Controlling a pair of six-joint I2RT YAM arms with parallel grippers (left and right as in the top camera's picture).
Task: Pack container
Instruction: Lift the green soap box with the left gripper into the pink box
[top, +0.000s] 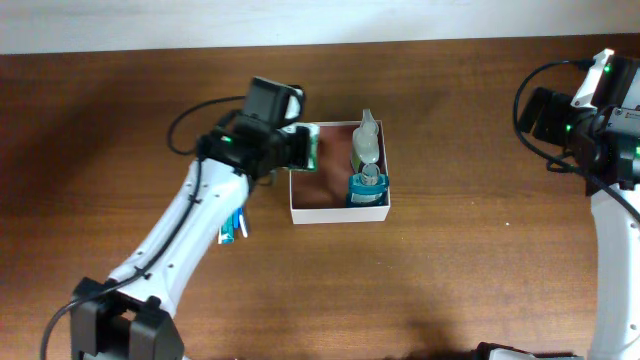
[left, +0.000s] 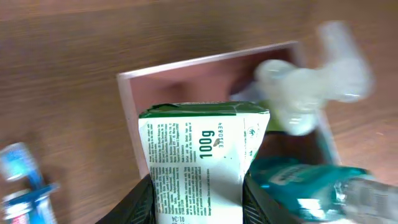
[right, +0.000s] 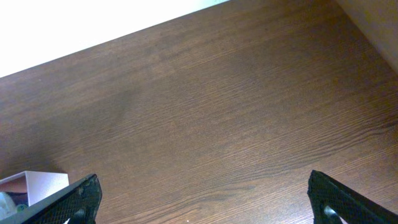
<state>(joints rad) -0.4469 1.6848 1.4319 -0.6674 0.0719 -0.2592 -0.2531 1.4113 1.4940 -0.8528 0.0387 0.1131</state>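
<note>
Next, my left gripper shifts right in the overhead view, lowers to the container's bare bottom beside the bottles and releases the packet (left: 200, 162) there.
The container (top: 330, 209) is a square white-walled box with a reddish-brown inside, at the table's middle. It holds a clear pump bottle (top: 366, 141) and a teal bottle (top: 367, 186) along its right side. My left gripper (top: 300, 150) is shut on a green-and-white packet (left: 200, 162) and holds it over the container's left wall (left: 127, 93). The clear bottle (left: 305, 93) and teal bottle (left: 311, 183) show blurred in the left wrist view. My right gripper (right: 202, 199) is open and empty over bare table at the far right; the container's corner (right: 37, 183) shows at its left.
Slim blue-and-white things lie on the table left of the container, beside my left arm; they also show in the left wrist view (left: 22, 180). The table's far edge (top: 320, 45) runs along the top.
</note>
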